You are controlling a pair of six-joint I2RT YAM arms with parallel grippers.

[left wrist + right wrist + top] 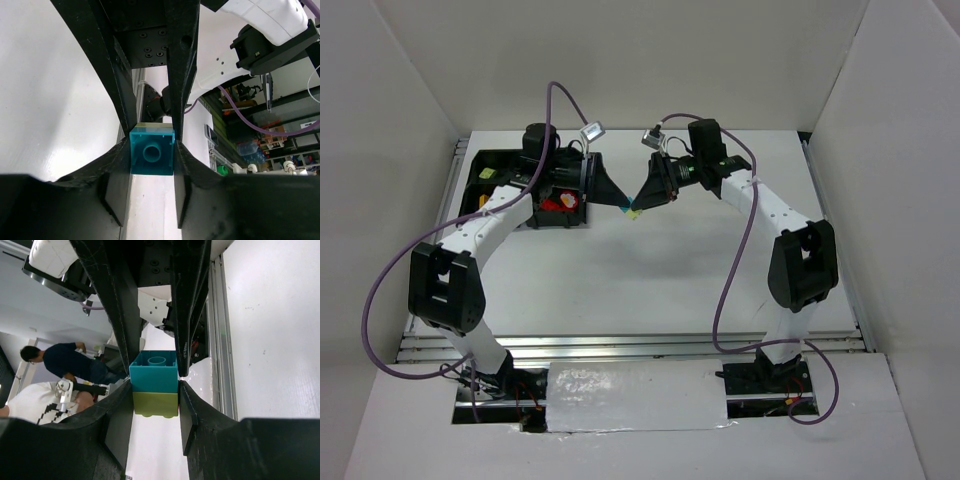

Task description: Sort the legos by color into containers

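Note:
I will next move my left gripper away from my right gripper and down over the tray's section beyond the red lego [558, 203] to release the teal brick apart from red.
A teal brick [154, 372] stacked on a lime-green brick [155, 404] hangs above the table's middle [633, 210]. My right gripper [155, 390] is shut on this stack, its pads pressing both colours. From the other side my left gripper [152, 155] is shut on the teal brick [152, 151], whose hollow underside faces the left wrist camera. The two grippers meet tip to tip, left gripper [620, 204] and right gripper [640, 205]. The black tray [480, 165] of containers lies at the far left, mostly hidden by the left arm, with a red lego [558, 203] showing in it.
White walls close in the table on the left, back and right. A metal rail [620, 345] runs along the near edge in front of the arm bases. Purple cables [380, 290] loop beside each arm.

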